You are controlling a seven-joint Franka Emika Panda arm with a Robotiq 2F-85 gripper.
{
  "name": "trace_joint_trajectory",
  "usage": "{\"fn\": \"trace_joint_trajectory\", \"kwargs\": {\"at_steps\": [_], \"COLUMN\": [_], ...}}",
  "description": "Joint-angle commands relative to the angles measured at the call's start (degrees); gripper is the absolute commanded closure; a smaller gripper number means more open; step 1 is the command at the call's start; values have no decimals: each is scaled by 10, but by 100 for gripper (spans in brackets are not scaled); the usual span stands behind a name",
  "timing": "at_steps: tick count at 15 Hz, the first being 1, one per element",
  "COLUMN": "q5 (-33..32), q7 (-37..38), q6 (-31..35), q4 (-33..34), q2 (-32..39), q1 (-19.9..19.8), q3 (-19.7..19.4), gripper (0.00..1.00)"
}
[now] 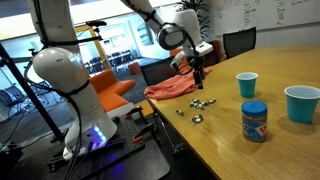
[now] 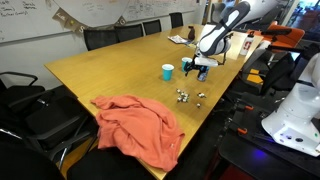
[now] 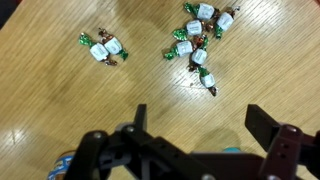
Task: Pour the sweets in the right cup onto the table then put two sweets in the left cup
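Note:
The end sweet of the larger cluster [image 3: 206, 79] is below my gripper, nearest the fingers, so my gripper will next lower onto it with its fingers open.
Several small wrapped sweets [image 3: 200, 40] lie loose on the light-brown wooden table [image 3: 60, 100]; their wrappers look green, white and brown. They also show in both exterior views [image 1: 194, 108] [image 2: 186, 96]. My gripper [image 3: 200, 125] is open and empty, hovering well above the table beside the sweets [image 1: 197, 74] [image 2: 203, 70]. The deeper-blue left cup [image 1: 247, 84] and the wider teal right cup [image 1: 302, 103] stand upright further along the table. A teal cup [image 2: 167, 71] stands left of the gripper in an exterior view.
A blue lidded jar with a label [image 1: 254, 120] stands near the cups. An orange cloth [image 1: 168, 89] [image 2: 140, 125] lies at the table's end. Office chairs [image 2: 120, 35] line the far side. The table edge runs close to the sweets.

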Motion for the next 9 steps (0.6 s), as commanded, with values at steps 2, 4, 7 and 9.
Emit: {"fn": "trace_joint_trajectory", "kwargs": {"at_steps": [2, 4, 7, 9], "q5": [37, 31, 24, 18], "q7": [-24, -21, -18, -12], "q6": [-10, -6, -4, 4], "q4": [69, 90, 116, 130], "q2": [75, 103, 143, 165], "q1": [-23, -20, -15, -6], "q3": [27, 26, 27, 24], "gripper": [0, 0, 0, 0]}}
